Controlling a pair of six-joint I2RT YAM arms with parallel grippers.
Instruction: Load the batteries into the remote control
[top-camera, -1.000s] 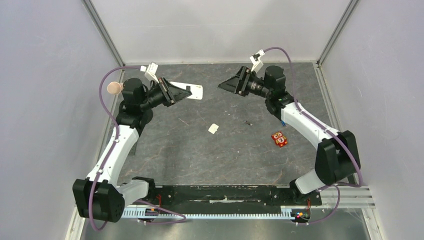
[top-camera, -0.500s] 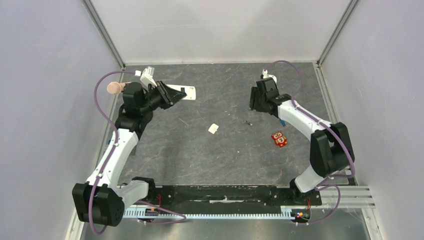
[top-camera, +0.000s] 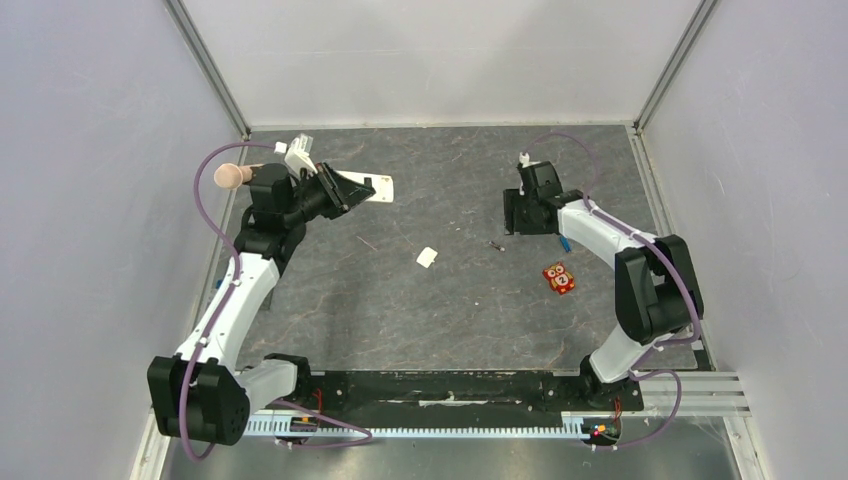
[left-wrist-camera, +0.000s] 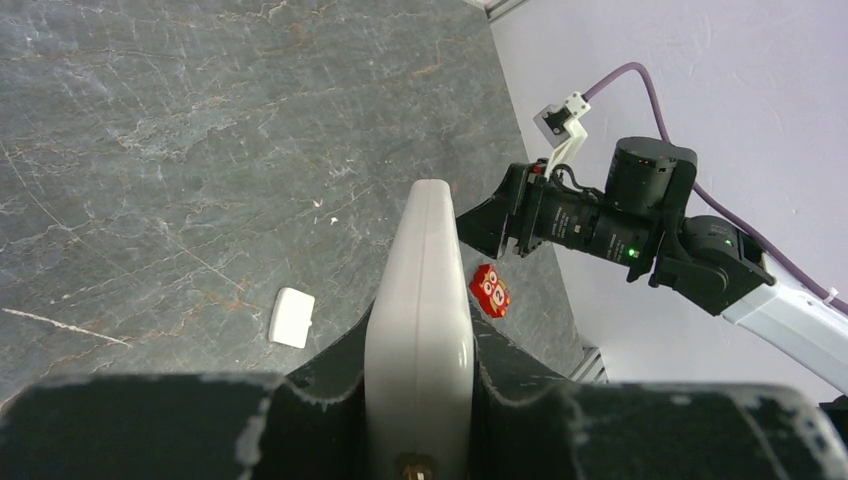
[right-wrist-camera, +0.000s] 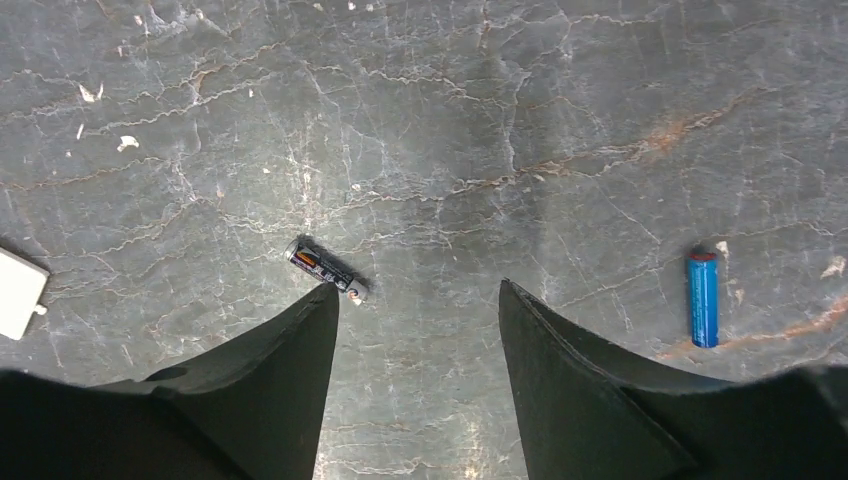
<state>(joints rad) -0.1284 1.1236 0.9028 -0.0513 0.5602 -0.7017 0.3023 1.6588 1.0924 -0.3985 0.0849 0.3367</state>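
Observation:
My right gripper comes down toward the left in the wrist view next and turns above the dark battery's middle (top-camera: 497, 246) (right-wrist-camera: 326, 269). The battery lies slanted to that gripper's open fingers.
My left gripper (top-camera: 352, 190) is shut on the remote control (top-camera: 378, 189), a slim white body held above the far left of the table; the left wrist view shows it edge-on (left-wrist-camera: 420, 290) between the jaws (left-wrist-camera: 420, 352). My right gripper (top-camera: 513, 222) points down at the table with its jaws open and nothing between them (right-wrist-camera: 416, 288). The dark battery (right-wrist-camera: 325, 268) lies just beyond its left fingertip (right-wrist-camera: 322, 300), apart from it. The blue battery (right-wrist-camera: 703, 298) lies off to the right. In the top view, the dark battery (top-camera: 496, 244) sits just below the gripper.
A small white cover piece (top-camera: 427, 257) lies mid-table, also in the left wrist view (left-wrist-camera: 291, 317) and at the left edge of the right wrist view (right-wrist-camera: 18, 290). An orange owl-faced square (top-camera: 559, 278) lies below the blue battery in the top view. Walls enclose the grey table (top-camera: 420, 320).
The right arm has swung its gripper from pointing left, high over the table, to pointing down beside the dark battery. The left arm has shifted slightly with the remote.

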